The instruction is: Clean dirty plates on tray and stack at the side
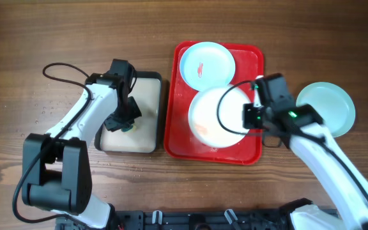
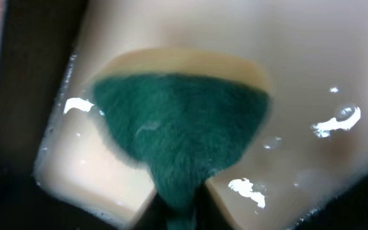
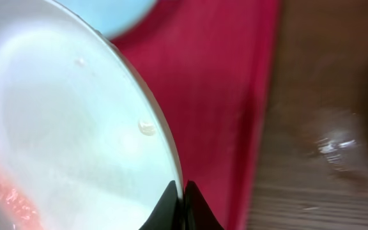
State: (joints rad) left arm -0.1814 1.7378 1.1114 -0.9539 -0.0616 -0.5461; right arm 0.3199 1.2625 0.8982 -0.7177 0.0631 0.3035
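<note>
The smear-free light blue plate (image 1: 325, 109) is to the right gripper's right in the overhead view, so the right gripper will lift across and lower over it to stack there.
The red tray (image 1: 251, 61) holds a white plate (image 1: 213, 118) with a red smear at its lower left and a light blue plate (image 1: 207, 65) with a red smear. A second light blue plate (image 1: 328, 107) lies on the table to the right. My right gripper (image 1: 248, 117) is shut on the white plate's right rim (image 3: 179, 191); the white plate (image 3: 62, 128) fills the left half of that view. My left gripper (image 1: 128, 121) is shut on a green sponge (image 2: 177, 128) pressed into the cream tray (image 2: 299, 64).
The smaller black-rimmed cream tray (image 1: 147, 137) sits left of the red tray, wet inside. Wooden table (image 1: 43, 38) all round. Cables loop over both arms.
</note>
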